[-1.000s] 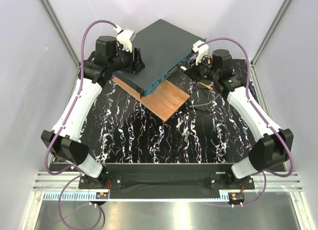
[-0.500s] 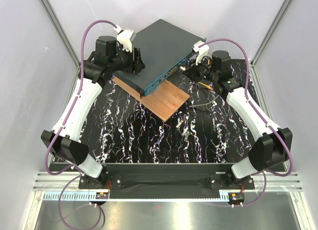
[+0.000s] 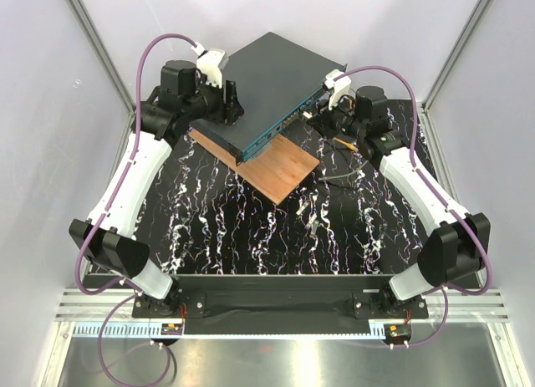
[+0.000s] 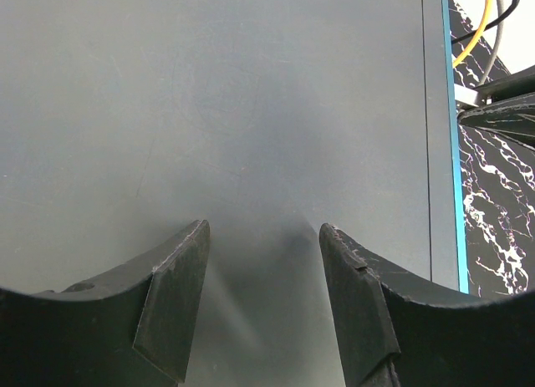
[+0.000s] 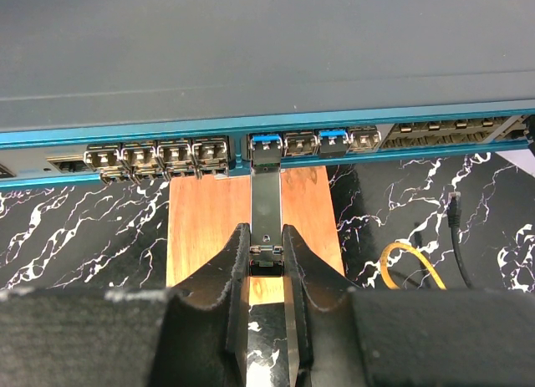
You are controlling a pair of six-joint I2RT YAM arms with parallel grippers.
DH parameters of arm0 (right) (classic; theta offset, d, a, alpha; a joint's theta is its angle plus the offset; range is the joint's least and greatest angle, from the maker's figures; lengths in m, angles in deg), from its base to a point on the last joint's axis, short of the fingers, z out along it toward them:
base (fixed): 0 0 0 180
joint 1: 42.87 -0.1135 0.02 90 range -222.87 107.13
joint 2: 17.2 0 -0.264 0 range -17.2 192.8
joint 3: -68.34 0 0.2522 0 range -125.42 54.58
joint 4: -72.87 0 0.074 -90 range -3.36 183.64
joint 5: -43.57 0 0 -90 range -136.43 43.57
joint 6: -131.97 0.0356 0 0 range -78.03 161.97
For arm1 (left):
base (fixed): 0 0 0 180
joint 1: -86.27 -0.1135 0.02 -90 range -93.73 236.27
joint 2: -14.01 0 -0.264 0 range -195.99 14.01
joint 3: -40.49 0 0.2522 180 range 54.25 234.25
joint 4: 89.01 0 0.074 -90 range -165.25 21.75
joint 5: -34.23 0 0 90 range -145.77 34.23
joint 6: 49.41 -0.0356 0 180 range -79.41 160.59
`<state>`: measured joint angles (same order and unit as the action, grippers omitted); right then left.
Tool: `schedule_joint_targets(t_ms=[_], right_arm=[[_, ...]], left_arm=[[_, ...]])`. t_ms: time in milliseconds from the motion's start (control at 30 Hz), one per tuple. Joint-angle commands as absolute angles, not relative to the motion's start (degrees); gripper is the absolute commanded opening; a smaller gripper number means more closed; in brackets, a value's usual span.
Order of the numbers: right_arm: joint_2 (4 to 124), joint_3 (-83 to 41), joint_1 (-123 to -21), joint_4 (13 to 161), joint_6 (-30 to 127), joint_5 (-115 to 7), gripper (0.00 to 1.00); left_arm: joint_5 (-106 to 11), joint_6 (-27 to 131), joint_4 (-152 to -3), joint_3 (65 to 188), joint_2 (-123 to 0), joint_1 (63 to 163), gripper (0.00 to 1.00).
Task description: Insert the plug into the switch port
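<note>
The plug's grey body still stands outside, so the robot's right gripper next needs to push the plug lengthwise toward the switch's front side, deeper into the socket, and let go.
The switch lies at the back on the wooden board, its teal front face showing a row of sockets. My right gripper is shut on the plug, a narrow grey metal piece. The plug points straight at the front face, and its far end sits in the mouth of a socket near the middle of the row. How deep it sits is hidden. In the top view the right gripper is close against the switch front. My left gripper is open, its fingers spread over the switch's dark top at the left rear.
The brown wooden board sticks out under the switch front, and also shows in the right wrist view. A yellow cable loop and a black cable lie on the marbled black mat right of the board. Grey walls stand close behind.
My right gripper has edged slightly toward the switch front with the plug in it. The left arm and the switch have not visibly moved.
</note>
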<state>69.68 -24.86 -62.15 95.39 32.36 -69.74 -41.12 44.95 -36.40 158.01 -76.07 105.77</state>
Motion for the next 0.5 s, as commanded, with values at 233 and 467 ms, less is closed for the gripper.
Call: schedule_joint_targets(t_ms=[233,467], right_arm=[[70.1,-24.2,-62.7,91.9,31.9,-71.6,0.0],[69.6,-23.6,-63.5,91.8,32.0,-72.4,0.0]], left_arm=[[-39.6,44.9,-37.0,159.1,-75.9,105.5,0.61],[-39.7,44.8,-36.8,158.9,-76.0,105.5,0.61]])
